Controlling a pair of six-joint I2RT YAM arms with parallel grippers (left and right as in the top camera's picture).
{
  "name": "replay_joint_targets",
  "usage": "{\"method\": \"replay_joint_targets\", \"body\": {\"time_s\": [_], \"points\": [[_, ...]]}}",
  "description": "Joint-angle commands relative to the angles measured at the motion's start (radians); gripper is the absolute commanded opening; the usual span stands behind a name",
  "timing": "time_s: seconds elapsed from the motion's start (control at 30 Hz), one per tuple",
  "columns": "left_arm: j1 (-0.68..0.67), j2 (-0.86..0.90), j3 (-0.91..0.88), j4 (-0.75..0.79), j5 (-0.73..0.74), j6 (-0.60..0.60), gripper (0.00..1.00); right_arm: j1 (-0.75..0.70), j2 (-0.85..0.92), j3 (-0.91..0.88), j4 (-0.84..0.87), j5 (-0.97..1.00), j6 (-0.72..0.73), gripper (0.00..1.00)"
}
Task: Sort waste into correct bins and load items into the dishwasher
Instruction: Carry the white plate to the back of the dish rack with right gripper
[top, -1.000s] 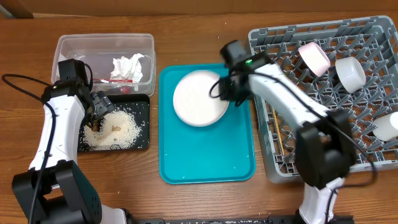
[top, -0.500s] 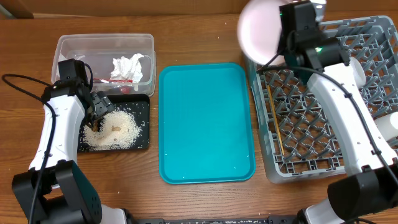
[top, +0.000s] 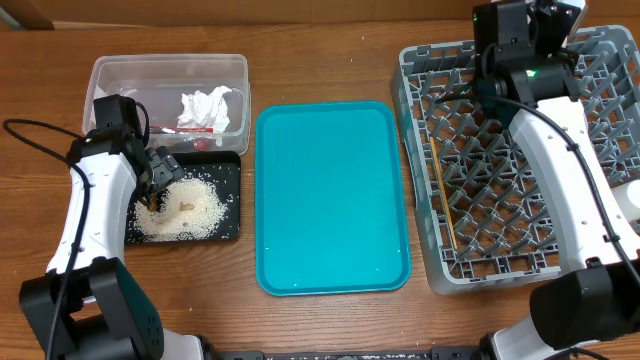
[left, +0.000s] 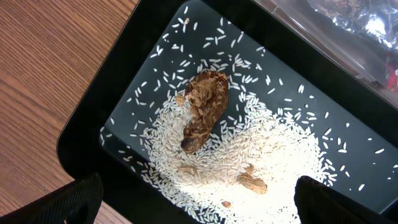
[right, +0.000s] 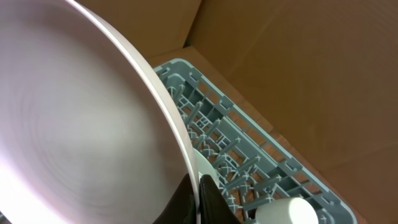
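My right gripper needs to lower the large white plate toward the far end of the chopsticks next, because the plate is still above the rack's wires.
My right gripper (right: 198, 186) is shut on the rim of the large white plate (right: 74, 118) and holds it tilted above the back of the grey dish rack (top: 430, 150). In the overhead view the gripper (top: 522, 35) is at the top right and little of the plate (top: 568, 14) shows. A white cup (right: 289, 211) lies in the rack, and chopsticks (top: 445, 205) lie along its left side. My left gripper (left: 199, 205) is open above the black tray (left: 124, 81), which holds rice (left: 249, 162) and a brown scrap (left: 202, 109). The clear tub (top: 110, 80) holds the napkin (top: 207, 108) and the wrapper (left: 360, 18).
The teal tray (top: 330, 200) lies between the bins and the rack with nothing on it. The right arm stretches across the rack and hides the bowls. Brown cardboard (right: 298, 56) stands behind the rack.
The right gripper lifted the plate off the teal tray and carried it right, over the rack's back left corner to above its back. The left arm has not moved.
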Motion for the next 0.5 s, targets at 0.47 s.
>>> {"method": "replay_joint_targets", "body": {"time_s": [0.47], "points": [[0.002,0.008,-0.005,0.001,-0.003,0.008,1.0,0.0,0.119,-0.008,-0.097,-0.188,0.141,0.04]]}}
